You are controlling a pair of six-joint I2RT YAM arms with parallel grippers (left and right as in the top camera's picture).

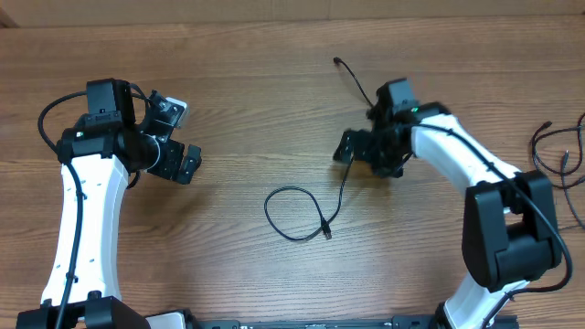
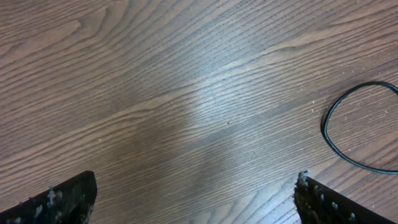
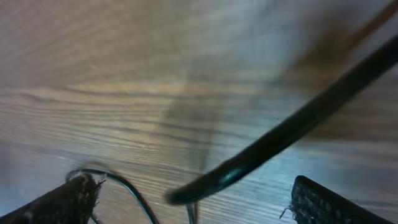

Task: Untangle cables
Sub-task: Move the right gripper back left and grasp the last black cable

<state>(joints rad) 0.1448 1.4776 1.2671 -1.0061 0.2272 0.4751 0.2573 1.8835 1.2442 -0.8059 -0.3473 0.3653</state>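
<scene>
My right gripper lowers and shifts slightly toward the cord's loose loop next, to get the part of the cord between my open fingers, then closes.
A thin black cable point(image 1: 340, 196) lies mid-table. One plug end point(image 1: 336, 61) is at the back, and the cord passes under my right gripper point(image 1: 366, 157) into a loose loop point(image 1: 291, 216) with a small plug point(image 1: 327, 234). In the right wrist view a blurred black cable point(image 3: 280, 137) crosses close up between the wide-apart fingers point(image 3: 326, 202), and a thinner cord point(image 3: 127, 186) curves on the wood below. The right gripper point(image 3: 196, 199) is open and not clamped on it. My left gripper point(image 1: 186, 162) point(image 2: 196, 199) hovers open over bare wood, with the loop point(image 2: 339, 134) off to its right.
More thin black cables point(image 1: 556, 146) lie in loose loops at the table's right edge, beside the right arm's base. The wooden tabletop point(image 1: 256, 110) stretches between the two arms.
</scene>
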